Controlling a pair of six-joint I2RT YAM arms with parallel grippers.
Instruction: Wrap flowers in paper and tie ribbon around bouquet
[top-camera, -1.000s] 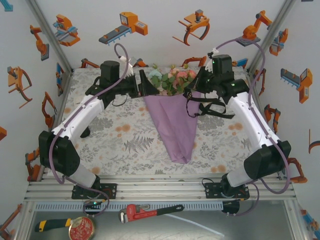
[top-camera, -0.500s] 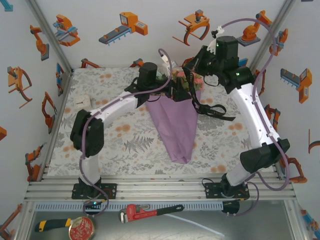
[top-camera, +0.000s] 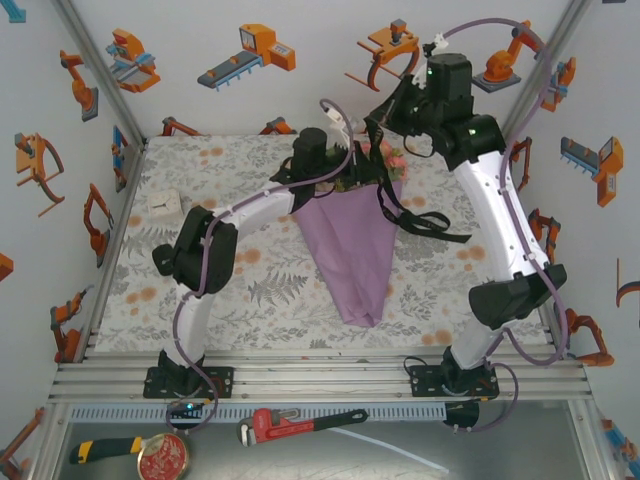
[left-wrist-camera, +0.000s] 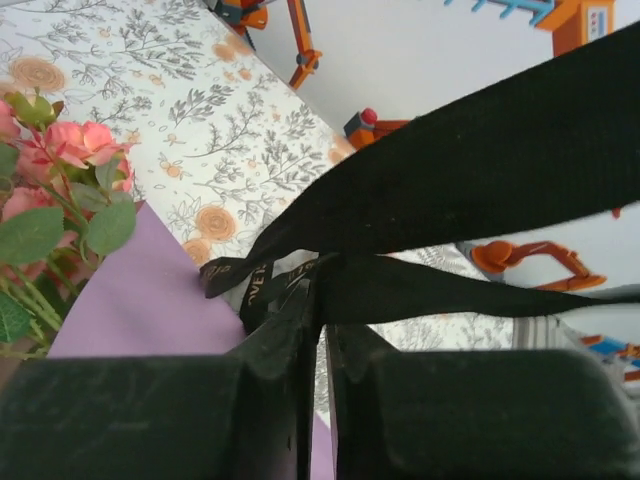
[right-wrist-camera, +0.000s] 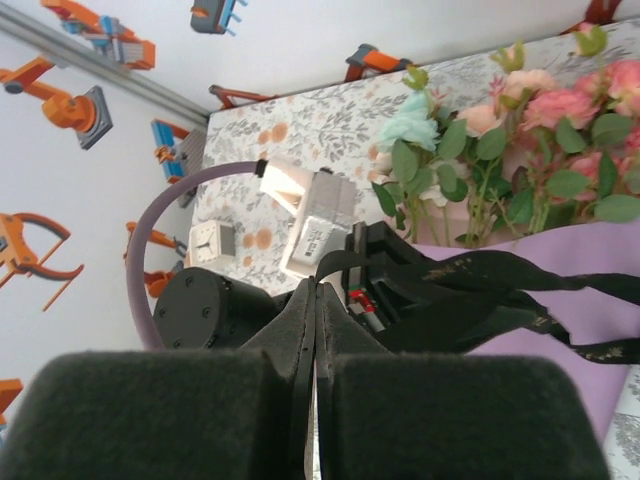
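Observation:
I should next move my right gripper back and down to the cone's tapering side (top-camera: 384, 262) and open it, empty, over the ribbon where the paper gets narrow.
The bouquet lies mid-table as a lilac paper (top-camera: 350, 250) cone, tip toward me, with the pink and cream flowers (top-camera: 385, 155) at its far end. The black ribbon (top-camera: 415, 222) loops down over the cone's right side. My left gripper (top-camera: 352, 183) is at the cone's mouth, shut on a ribbon strand (left-wrist-camera: 480, 160) at its tips (left-wrist-camera: 322, 290), beside the flowers (left-wrist-camera: 70, 150) and the paper (left-wrist-camera: 150, 300). My right gripper (top-camera: 385, 118) is raised above the flowers, shut on the ribbon (right-wrist-camera: 480, 275) at its tips (right-wrist-camera: 318, 285), looking down on the blooms (right-wrist-camera: 540, 110).
A small white square clock face (top-camera: 165, 203) lies on the floral table cover at the left. Enclosure walls close in the back and both sides. A red wrench (top-camera: 295, 425) and a round tin (top-camera: 163, 457) lie on the shelf below the near edge.
The left arm reached right to the cone's mouth and its jaws closed on the ribbon. The right arm rose from beside the flowers, lifting the ribbon.

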